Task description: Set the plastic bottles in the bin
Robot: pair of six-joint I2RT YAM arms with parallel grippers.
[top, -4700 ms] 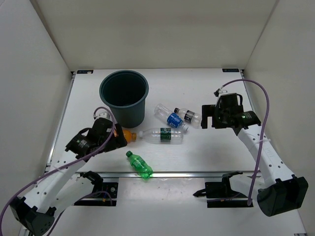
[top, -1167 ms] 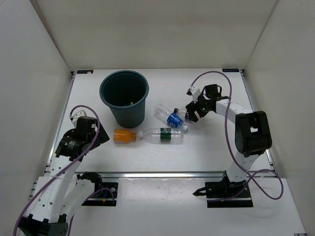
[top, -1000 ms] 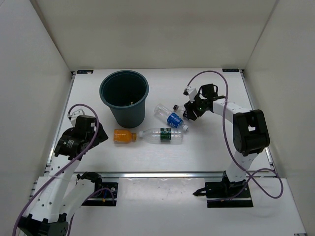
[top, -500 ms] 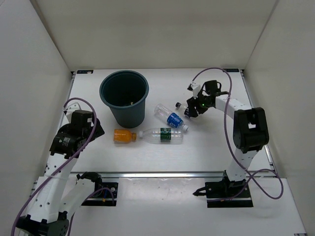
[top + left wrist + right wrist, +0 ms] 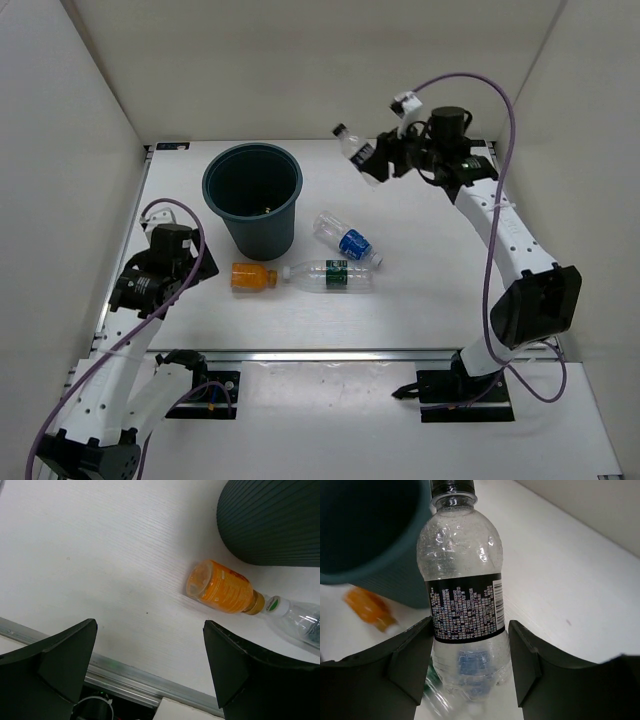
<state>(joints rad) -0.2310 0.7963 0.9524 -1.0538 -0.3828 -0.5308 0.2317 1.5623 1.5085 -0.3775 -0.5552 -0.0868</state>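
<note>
The clear bottle is still hanging beside the bin. The robot's right gripper will next move over the bin's opening (image 5: 252, 181) (image 5: 367, 525), to the gripper's left in the top view, and let go.
The dark teal bin (image 5: 252, 198) stands at the back left of the table. My right gripper (image 5: 385, 160) is raised to the right of the bin, shut on a clear bottle with a dark label (image 5: 356, 153) (image 5: 465, 605); its black cap points toward the bin (image 5: 365, 525). An orange bottle (image 5: 250, 276) (image 5: 222, 588) lies in front of the bin, beside a clear green-labelled bottle (image 5: 330, 276). A clear blue-labelled bottle (image 5: 349, 240) lies just behind that one. My left gripper (image 5: 150, 650) hovers open, near and left of the orange bottle.
White walls enclose the table on three sides. A metal rail (image 5: 340, 352) runs along the near edge, with both arm bases (image 5: 200, 385) below it. The bin's ribbed wall (image 5: 275, 520) fills the top right of the left wrist view.
My right arm has lifted the dark-labelled bottle off the table and carried it up and back-left toward the bin. The left arm moved left and rose a little.
</note>
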